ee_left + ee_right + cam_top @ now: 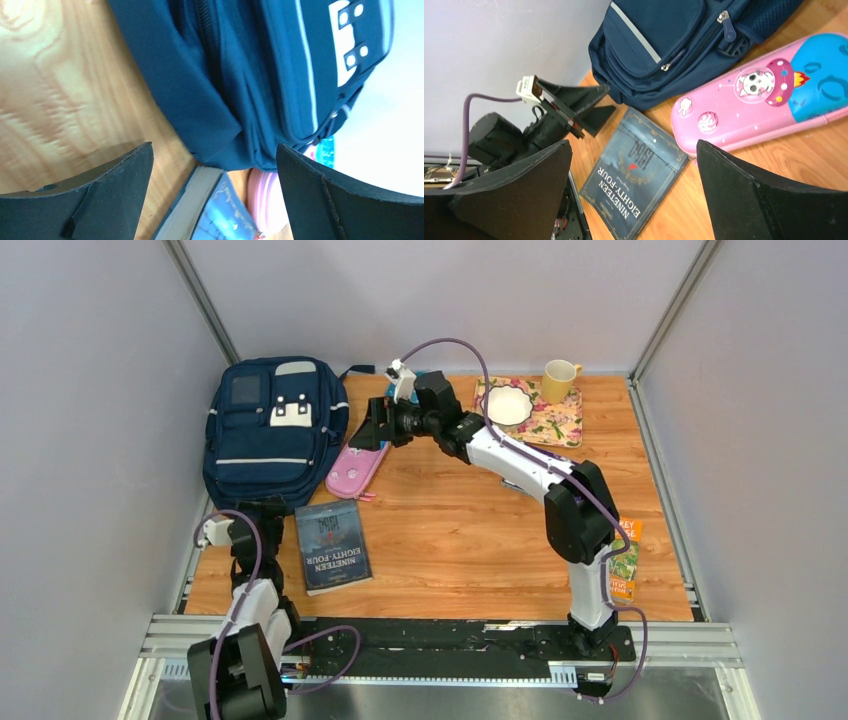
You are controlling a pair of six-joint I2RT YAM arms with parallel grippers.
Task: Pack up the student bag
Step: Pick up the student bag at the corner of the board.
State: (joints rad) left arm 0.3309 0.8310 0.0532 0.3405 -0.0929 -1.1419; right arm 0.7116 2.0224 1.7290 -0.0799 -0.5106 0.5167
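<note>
I will move my left gripper down to the fold of fabric at the bag's near edge next.
The student bag [270,430], navy with pale stripes and a white patch, lies flat at the back left of the table, its zips shut. My left gripper [262,512] hovers open at the bag's near edge. In the left wrist view the bag [225,75] fills the top, and its corner lies between the open left gripper [214,146] fingers. My right gripper [372,430] is open above the pink pencil case [357,468], just right of the bag. The right wrist view looks past the open right gripper [633,142] at the bag [664,45], the pencil case [764,95] and the left gripper [589,102].
A dark "Nineteen Eighty-Four" book [332,545] lies flat in front of the bag. At the back right a floral mat [560,425] carries a white bowl [507,405], with a yellow mug [560,380] on its far corner. Another book [625,560] lies by the right arm's base. Grey walls enclose the table.
</note>
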